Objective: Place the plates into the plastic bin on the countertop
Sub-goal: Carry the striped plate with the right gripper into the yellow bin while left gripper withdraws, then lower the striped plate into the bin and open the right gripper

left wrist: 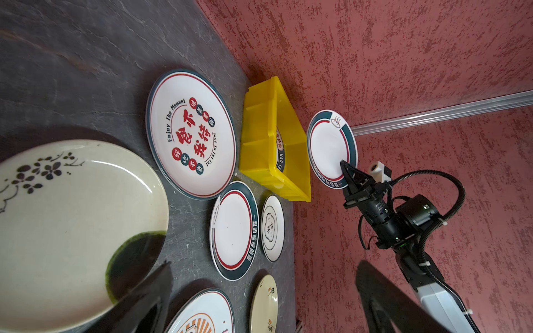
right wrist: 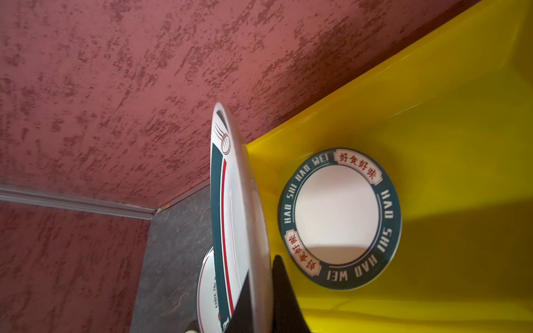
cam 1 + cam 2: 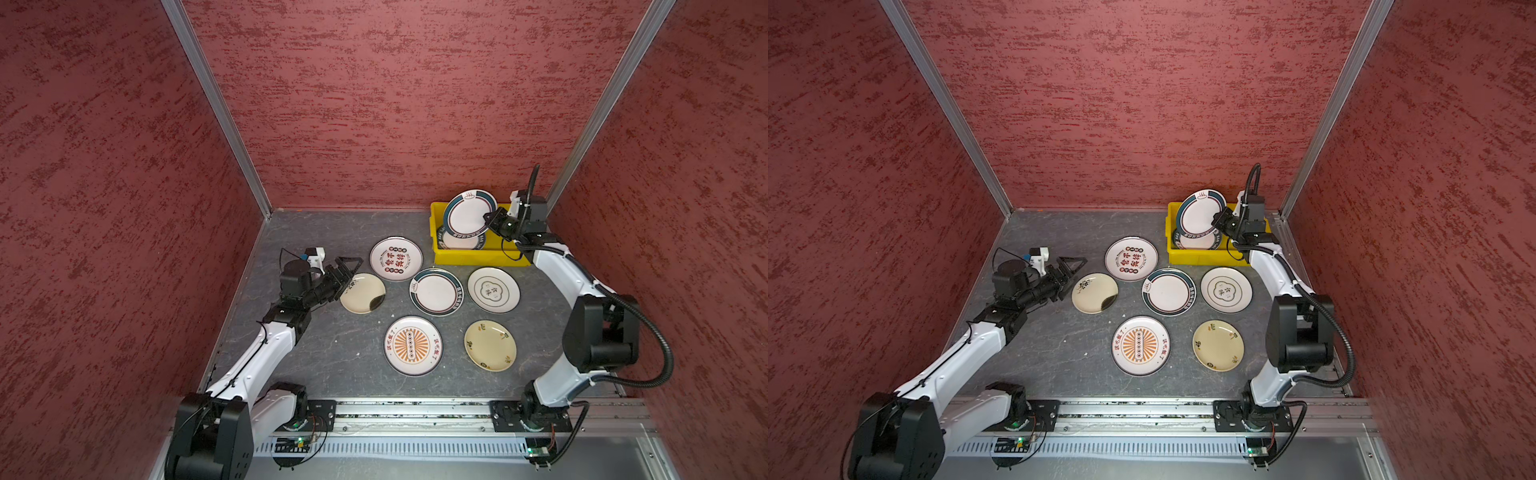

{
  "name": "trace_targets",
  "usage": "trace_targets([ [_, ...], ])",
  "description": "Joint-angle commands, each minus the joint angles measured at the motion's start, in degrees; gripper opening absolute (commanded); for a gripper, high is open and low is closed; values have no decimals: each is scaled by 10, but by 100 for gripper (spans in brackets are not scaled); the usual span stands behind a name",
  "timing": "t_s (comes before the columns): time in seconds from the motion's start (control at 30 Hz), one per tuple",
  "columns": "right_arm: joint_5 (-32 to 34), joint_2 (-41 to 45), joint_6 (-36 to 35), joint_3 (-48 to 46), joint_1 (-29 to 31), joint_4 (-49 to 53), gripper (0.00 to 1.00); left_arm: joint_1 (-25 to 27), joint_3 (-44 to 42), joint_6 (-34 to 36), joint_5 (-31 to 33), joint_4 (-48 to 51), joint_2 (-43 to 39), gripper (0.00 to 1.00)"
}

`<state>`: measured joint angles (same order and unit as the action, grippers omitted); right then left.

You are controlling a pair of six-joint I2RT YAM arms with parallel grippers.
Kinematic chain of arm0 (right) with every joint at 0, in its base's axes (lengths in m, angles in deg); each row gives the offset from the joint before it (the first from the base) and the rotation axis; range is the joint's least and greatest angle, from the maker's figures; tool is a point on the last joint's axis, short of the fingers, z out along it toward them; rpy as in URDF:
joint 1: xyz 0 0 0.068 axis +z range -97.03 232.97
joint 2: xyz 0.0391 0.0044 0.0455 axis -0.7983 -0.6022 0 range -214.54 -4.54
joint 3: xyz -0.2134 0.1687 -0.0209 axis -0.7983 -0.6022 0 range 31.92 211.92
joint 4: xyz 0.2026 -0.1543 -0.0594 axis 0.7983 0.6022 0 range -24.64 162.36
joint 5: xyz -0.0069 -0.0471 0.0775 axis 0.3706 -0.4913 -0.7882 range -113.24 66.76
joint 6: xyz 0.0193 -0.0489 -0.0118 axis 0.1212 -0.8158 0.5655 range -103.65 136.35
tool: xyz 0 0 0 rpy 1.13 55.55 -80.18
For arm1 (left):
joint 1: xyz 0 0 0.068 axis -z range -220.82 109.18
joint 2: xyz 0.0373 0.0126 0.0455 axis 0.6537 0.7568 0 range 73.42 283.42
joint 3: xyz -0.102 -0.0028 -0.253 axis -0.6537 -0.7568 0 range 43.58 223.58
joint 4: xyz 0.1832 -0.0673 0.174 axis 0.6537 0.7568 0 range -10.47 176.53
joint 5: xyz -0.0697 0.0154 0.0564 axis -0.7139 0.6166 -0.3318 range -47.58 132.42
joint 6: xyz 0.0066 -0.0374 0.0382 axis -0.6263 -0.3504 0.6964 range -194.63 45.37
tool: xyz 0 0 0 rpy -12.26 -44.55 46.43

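My right gripper should next move down into the yellow plastic bin and release the tilted plate's rim over the flat plate (image 3: pixel 458 242) (image 2: pixel 339 218), since that one is below my gripper.
My right gripper (image 3: pixel 487 219) (image 2: pixel 259 302) is shut on the rim of a green-rimmed white plate (image 3: pixel 469 214) (image 2: pixel 233 216). It holds the plate tilted on edge over the yellow plastic bin (image 3: pixel 478 255) (image 2: pixel 461 144). Another green-rimmed plate (image 2: pixel 337 216) lies flat inside the bin. Several plates lie on the dark countertop (image 3: pixel 324 353), among them a red-character plate (image 3: pixel 396 258) and an orange sunburst plate (image 3: pixel 412 345). My left gripper (image 3: pixel 351 270) (image 1: pixel 264 263) stands open and empty over the left edge of a cream flowered plate (image 3: pixel 361 293) (image 1: pixel 72 225).
Red textured walls close in the left, back and right, with aluminium corner posts (image 3: pixel 216 108). The bin sits in the back right corner. A metal rail (image 3: pixel 415 411) carrying both arm bases runs along the front edge.
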<state>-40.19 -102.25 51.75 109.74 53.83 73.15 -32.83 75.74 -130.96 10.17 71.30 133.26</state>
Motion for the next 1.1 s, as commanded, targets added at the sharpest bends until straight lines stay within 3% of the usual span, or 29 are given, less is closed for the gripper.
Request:
trace_targets([
  [0.0,35,-36,-25,43,-4,15,0,-3,-6,0,6,22,-30,99],
  [0.3,4,-127,-24,89,-14,34,0,-7,-10,2,34,66,-78,99],
  [0.67,2,-180,-28,105,-19,45,1,-8,-6,1,43,68,-65,99],
  [0.87,0,-207,-28,135,-23,60,15,-8,-5,-1,40,66,-54,99],
  [1.0,-2,-216,-27,150,-25,68,31,-8,-4,0,41,67,-53,99],
  [1.07,0,-217,-29,156,-26,73,44,-8,-4,0,44,69,-53,99],
])
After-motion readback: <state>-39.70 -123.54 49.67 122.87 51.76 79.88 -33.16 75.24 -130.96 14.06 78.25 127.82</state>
